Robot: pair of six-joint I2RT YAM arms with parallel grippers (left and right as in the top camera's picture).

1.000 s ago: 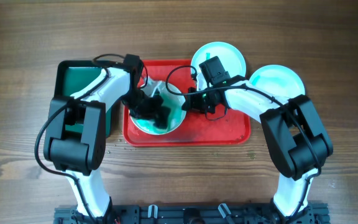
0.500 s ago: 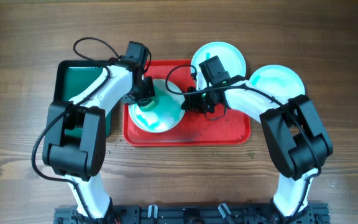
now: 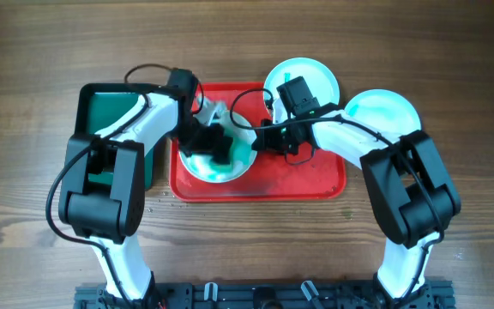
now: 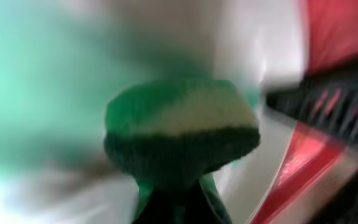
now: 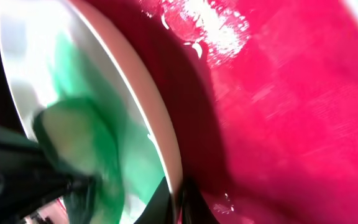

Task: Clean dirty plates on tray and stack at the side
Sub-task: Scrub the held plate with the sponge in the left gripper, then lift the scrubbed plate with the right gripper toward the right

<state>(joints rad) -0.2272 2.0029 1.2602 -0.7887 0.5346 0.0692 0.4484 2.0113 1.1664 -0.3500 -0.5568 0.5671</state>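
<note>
The smeared plate's rim will move up and to the right in the overhead view with my right gripper, onto the plate (image 3: 382, 118) beside the tray. My right gripper will release it there, since that plate lies aside.
A pale plate (image 3: 223, 174) smeared with teal-green stands tilted on the red tray (image 3: 303, 178). My right gripper (image 3: 258, 142) is shut on the plate's right rim; the right wrist view shows the fingers (image 5: 179, 202) pinching the rim of the plate (image 5: 61, 68) over the tray (image 5: 278, 124). My left gripper (image 3: 215, 144) is shut on a green and yellow sponge (image 4: 179, 130) pressed on the plate's face. The sponge also shows in the right wrist view (image 5: 73, 140). The left wrist view is blurred. Two more plates, one (image 3: 317, 73) and another (image 3: 386, 107), lie behind and to the right of the tray.
A smaller dark green tray (image 3: 101, 107) sits just left of the red tray, under the left arm. The red tray floor is wet and shiny. Wooden tabletop surrounds everything.
My left gripper has swept the sponge over the plate, first up to the left, then back toward the middle. The right gripper and the plate have stayed put.
</note>
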